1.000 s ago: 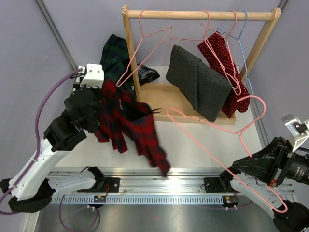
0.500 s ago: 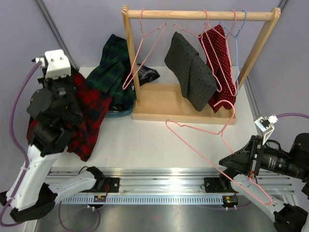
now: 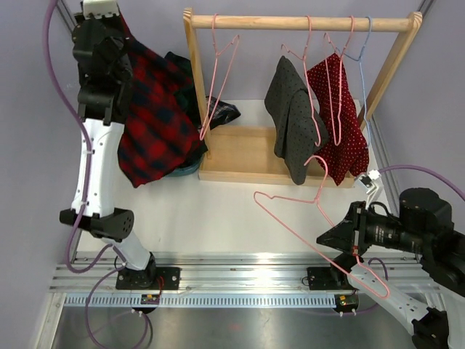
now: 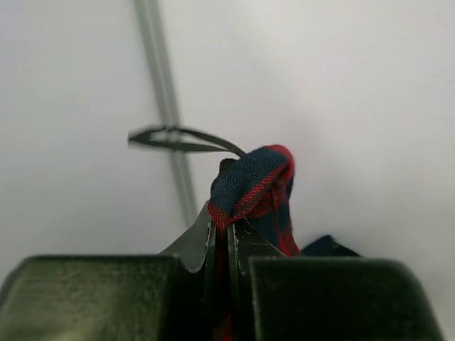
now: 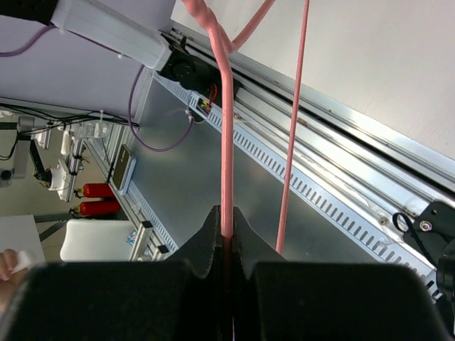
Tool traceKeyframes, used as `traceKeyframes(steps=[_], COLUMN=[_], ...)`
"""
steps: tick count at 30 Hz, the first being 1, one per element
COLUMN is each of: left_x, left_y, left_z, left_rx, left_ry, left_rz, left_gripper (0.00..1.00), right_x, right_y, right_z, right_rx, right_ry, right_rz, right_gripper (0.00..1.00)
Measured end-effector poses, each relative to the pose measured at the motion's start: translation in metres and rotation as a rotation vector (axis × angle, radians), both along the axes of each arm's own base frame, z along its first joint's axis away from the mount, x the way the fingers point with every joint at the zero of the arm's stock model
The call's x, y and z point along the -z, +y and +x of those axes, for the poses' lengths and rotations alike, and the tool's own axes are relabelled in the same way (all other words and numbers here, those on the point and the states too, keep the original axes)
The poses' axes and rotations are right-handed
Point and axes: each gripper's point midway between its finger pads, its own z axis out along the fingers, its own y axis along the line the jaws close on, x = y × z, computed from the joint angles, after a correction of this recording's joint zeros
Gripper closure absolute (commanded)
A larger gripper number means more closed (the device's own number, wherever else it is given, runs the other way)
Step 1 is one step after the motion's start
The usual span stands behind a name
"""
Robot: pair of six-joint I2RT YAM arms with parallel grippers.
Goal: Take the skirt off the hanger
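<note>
My right gripper will next move outward to release the hanger on the bar's empty part (image 3: pixel 264 22), which is outward and to its left in the top view.
My left gripper (image 3: pixel 116 29) is raised high at the back left, shut on the red and navy plaid skirt (image 3: pixel 149 116), which hangs down free of any hanger. In the left wrist view the jaws (image 4: pixel 222 226) pinch a fold of the skirt (image 4: pixel 249 185). My right gripper (image 3: pixel 347 236) at the front right is shut on a bare pink hanger (image 3: pixel 290 211), tilted over the table's front. In the right wrist view the jaws (image 5: pixel 226 229) clamp the hanger's wire (image 5: pixel 225 128).
A wooden rack (image 3: pixel 290 23) stands at the back with an empty pink hanger (image 3: pixel 218 80), a dark grey garment (image 3: pixel 294 120), a red dotted garment (image 3: pixel 345 116) and a blue hanger (image 3: pixel 363 51). A dark green plaid garment (image 3: pixel 182 69) lies behind the skirt.
My left arm swung up and back, lifting the skirt from the table's left side to high at the back left. My right gripper drew the empty hanger nearer and lower.
</note>
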Motion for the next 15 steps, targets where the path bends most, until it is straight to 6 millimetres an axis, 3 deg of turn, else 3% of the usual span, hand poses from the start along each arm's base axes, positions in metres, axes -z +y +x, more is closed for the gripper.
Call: traceKeyframes(steps=[3, 4, 5, 6, 7, 11, 13, 15], left_x=[0.017, 0.027, 0.041, 0.059, 0.081, 0.175, 0.228, 0.267], left_y=[-0.024, -0.030, -0.037, -0.043, -0.047, -0.056, -0.055, -0.054], left_z=[0.041, 0.057, 0.073, 0.089, 0.105, 0.153, 0.159, 0.149], left_rx=[0.099, 0.122, 0.143, 0.158, 0.168, 0.175, 0.158, 0.145], left_ry=[0.005, 0.014, 0.030, 0.054, 0.095, 0.275, 0.396, 0.486], left_rz=[-0.004, -0.008, -0.012, -0.020, -0.022, -0.074, -0.104, -0.129], left_gripper=[0.99, 0.94, 0.81, 0.27, 0.02, 0.01, 0.01, 0.01], right_x=[0.017, 0.020, 0.023, 0.026, 0.026, 0.011, -0.009, -0.030], right_y=[0.002, 0.003, 0.003, 0.004, 0.005, 0.011, 0.018, 0.027], right_z=[0.005, 0.006, 0.007, 0.008, 0.009, 0.016, 0.023, 0.030], right_rx=[0.005, 0.006, 0.007, 0.008, 0.009, 0.004, -0.015, -0.039], right_ry=[0.046, 0.054, 0.063, 0.070, 0.071, 0.040, 0.006, -0.026], right_rz=[-0.031, -0.036, -0.040, -0.043, -0.042, -0.015, 0.020, 0.054], right_gripper=[1.00, 1.00, 1.00, 1.00, 1.00, 1.00, 1.00, 1.00])
